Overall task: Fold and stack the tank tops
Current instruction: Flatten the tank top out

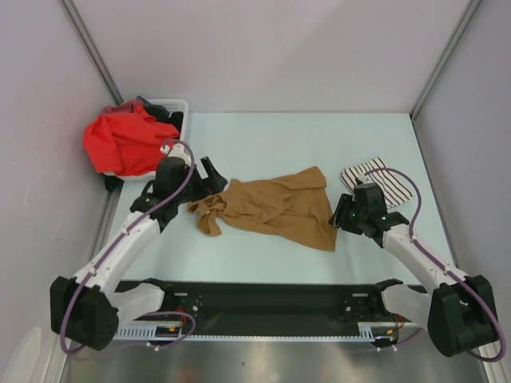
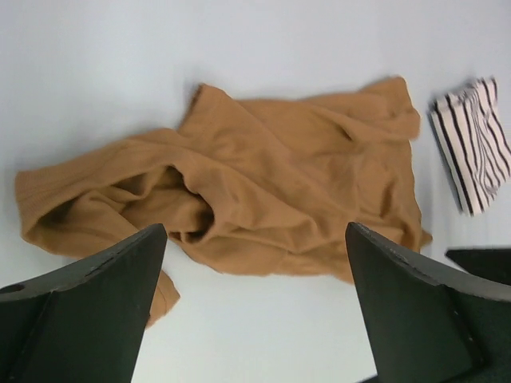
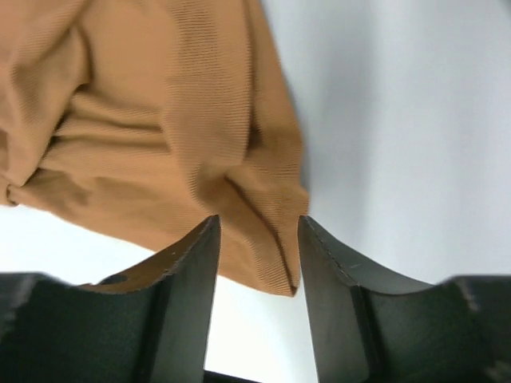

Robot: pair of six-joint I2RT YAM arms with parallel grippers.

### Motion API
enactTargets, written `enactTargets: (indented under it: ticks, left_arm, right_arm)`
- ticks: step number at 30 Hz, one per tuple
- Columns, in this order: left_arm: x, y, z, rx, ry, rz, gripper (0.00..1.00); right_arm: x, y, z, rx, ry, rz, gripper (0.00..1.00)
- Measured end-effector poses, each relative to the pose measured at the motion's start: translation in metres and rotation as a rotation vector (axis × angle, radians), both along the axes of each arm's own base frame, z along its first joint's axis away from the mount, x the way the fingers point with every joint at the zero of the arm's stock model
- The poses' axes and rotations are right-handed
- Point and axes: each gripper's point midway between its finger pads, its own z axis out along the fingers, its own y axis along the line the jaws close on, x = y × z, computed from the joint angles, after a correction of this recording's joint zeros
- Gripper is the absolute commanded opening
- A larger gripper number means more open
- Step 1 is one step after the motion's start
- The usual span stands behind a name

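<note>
The left gripper moves down and to the right in the top view next, onto the tan tank top's far corner by its bunched end, as that corner sticks out alone.
The plain tan-brown tank top (image 1: pixel 275 206) lies crumpled and unfolded in the middle of the table. It also shows in the left wrist view (image 2: pixel 255 183) and the right wrist view (image 3: pixel 152 120). The white tank top with black stripes (image 1: pixel 383 182) lies folded at the right, also visible in the left wrist view (image 2: pixel 475 140). My left gripper (image 1: pixel 217 180) is wide open and empty above the tan top, just behind its bunched end (image 2: pixel 255 271). My right gripper (image 1: pixel 338 217) is open, its fingers straddling the tan top's right corner (image 3: pixel 259 239) without pinching it.
A white plastic laundry basket (image 1: pixel 179 107) stands at the back left, holding a red garment (image 1: pixel 124 142) and dark cloth. Grey walls close in the table on three sides. A black rail (image 1: pixel 263 299) runs along the near edge.
</note>
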Motion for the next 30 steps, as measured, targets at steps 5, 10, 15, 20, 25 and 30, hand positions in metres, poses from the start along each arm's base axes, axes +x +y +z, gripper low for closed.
enactTargets:
  ticks: [5,10,15,20,25,30]
  left_arm:
    - [-0.024,-0.016,0.003,0.021,-0.048,-0.096,1.00]
    - [-0.015,-0.015,-0.030,0.078,0.040,-0.099,0.98]
    - [0.008,-0.023,-0.054,0.130,0.127,-0.114,0.90]
    - [0.039,-0.037,-0.068,0.147,0.166,-0.138,0.85]
    - [0.064,-0.047,-0.088,0.169,0.215,-0.149,0.79]
    - [0.089,-0.056,-0.098,0.181,0.229,-0.154,0.75]
  right_arm:
    - [0.002,0.011,0.005,-0.005,-0.009,0.052,0.59]
    - [0.044,0.020,0.023,-0.035,-0.012,0.056,0.58]
    - [0.104,0.027,0.048,-0.064,-0.068,0.041,0.55]
    - [0.145,0.014,0.034,-0.083,-0.035,-0.007,0.54]
    - [0.178,0.007,0.003,-0.082,0.037,-0.033,0.56]
    - [0.210,0.018,-0.021,-0.065,0.078,-0.015,0.50]
